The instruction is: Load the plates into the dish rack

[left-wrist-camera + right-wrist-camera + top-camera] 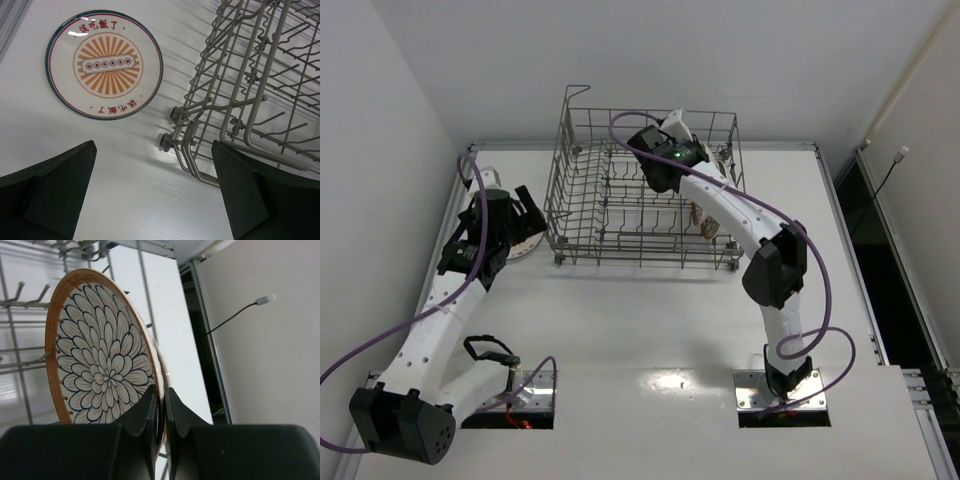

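My right gripper should move gently a little away from the brown-patterned plate, among the wires of the dish rack, and open, because the petal plate is standing upright close against the brown-patterned plate.
The dish rack (620, 195) stands at the back middle of the table. My right gripper (161, 392) reaches inside it and is shut on the edge of the brown-rimmed petal plate (100, 355), which stands upright among the tines. In the top view the right gripper (712, 160) and that plate are mostly hidden by the arm. A brown-patterned plate (705, 222) stands on edge in the rack under my forearm. The white sunburst plate (104, 64) lies flat on the table left of the rack (250, 75). My left gripper (154, 150) hovers open and empty just near of it (525, 215).
The rack's small wheels (170, 127) sit at its near left corner, close to my left fingers. The table's right edge drops to a dark gap (855, 210) by the wall. Purple cables (800, 225) loop off both arms.
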{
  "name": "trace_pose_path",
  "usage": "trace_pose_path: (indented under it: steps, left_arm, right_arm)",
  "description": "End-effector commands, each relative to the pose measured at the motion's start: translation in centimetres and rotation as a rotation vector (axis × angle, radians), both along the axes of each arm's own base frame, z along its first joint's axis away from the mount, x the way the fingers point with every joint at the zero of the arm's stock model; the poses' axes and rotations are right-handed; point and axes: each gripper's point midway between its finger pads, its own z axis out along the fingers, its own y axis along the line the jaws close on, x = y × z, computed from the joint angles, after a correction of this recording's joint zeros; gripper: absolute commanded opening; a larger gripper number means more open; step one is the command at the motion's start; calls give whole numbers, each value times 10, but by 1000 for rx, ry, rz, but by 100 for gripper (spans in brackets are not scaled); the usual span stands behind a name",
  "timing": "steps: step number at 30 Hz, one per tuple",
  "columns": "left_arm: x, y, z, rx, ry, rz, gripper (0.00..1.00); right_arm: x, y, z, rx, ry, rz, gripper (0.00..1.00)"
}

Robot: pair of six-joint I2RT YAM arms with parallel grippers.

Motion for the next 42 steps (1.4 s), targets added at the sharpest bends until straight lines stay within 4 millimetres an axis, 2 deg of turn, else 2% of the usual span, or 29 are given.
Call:
trace_pose_path:
  steps: [1,6,10,12,18,20,21,22,23,24,26,27,29,30,31,32,33,34,36,39,42]
  left_arm:
    - [-5,5,6,56,-22,2,100]
    - [-12,24,10,142,-18,58,100]
    - [-14,30,6,205,6,48,100]
    - [-16,36,7,237,10,64,100]
    - [-16,54,17,332,-1,128,100]
    - [-17,58,11,349,18,146,100]
    - [-17,60,10,353,16,155,100]
    - [-16,61,12,363,8,160,100]
    - [-16,61,6,368,25,157,100]
    - [-15,62,8,370,17,166,100]
    - [-13,62,8,378,19,162,100]
    - [-10,62,7,385,21,158,100]
    - [-9,62,4,397,34,151,100]
    - [-8,62,6,394,24,153,100]
    - [-8,62,6,394,24,153,100]
    - [-6,62,3,397,36,150,100]
    - [-6,63,0,406,48,159,100]
    - [-5,63,-2,406,47,159,100]
    - [1,63,-9,404,52,170,100]
    - [10,54,-32,386,83,118,100]
    - [17,49,-43,394,98,81,100]
  right_arm:
    - [2,1,-7,-14,-33,-31,0]
    - [3,10,-33,27,27,-6,0]
    - [2,16,-55,95,103,23,0]
    - [-3,19,-68,129,141,20,3]
    - [-13,22,-85,166,207,16,5]
    - [-14,27,-84,197,220,30,8]
    - [-14,29,-84,212,230,37,15]
    - [-14,29,-77,216,226,38,20]
    - [-15,31,-75,227,230,43,31]
    - [-15,32,-72,237,233,47,36]
    - [-16,37,-40,295,192,76,43]
    - [-17,44,-31,350,196,112,53]
    - [-15,56,-2,460,154,181,61]
    - [-20,57,22,512,111,220,69]
    - [-22,61,33,541,96,258,73]
    - [-22,73,45,612,70,311,76]
    - [-25,76,49,633,67,342,81]
    - [-31,77,67,666,37,381,83]
    - [-33,80,76,708,33,427,87]
    - [-40,82,79,733,65,460,88]
    - [-45,78,79,736,91,468,88]
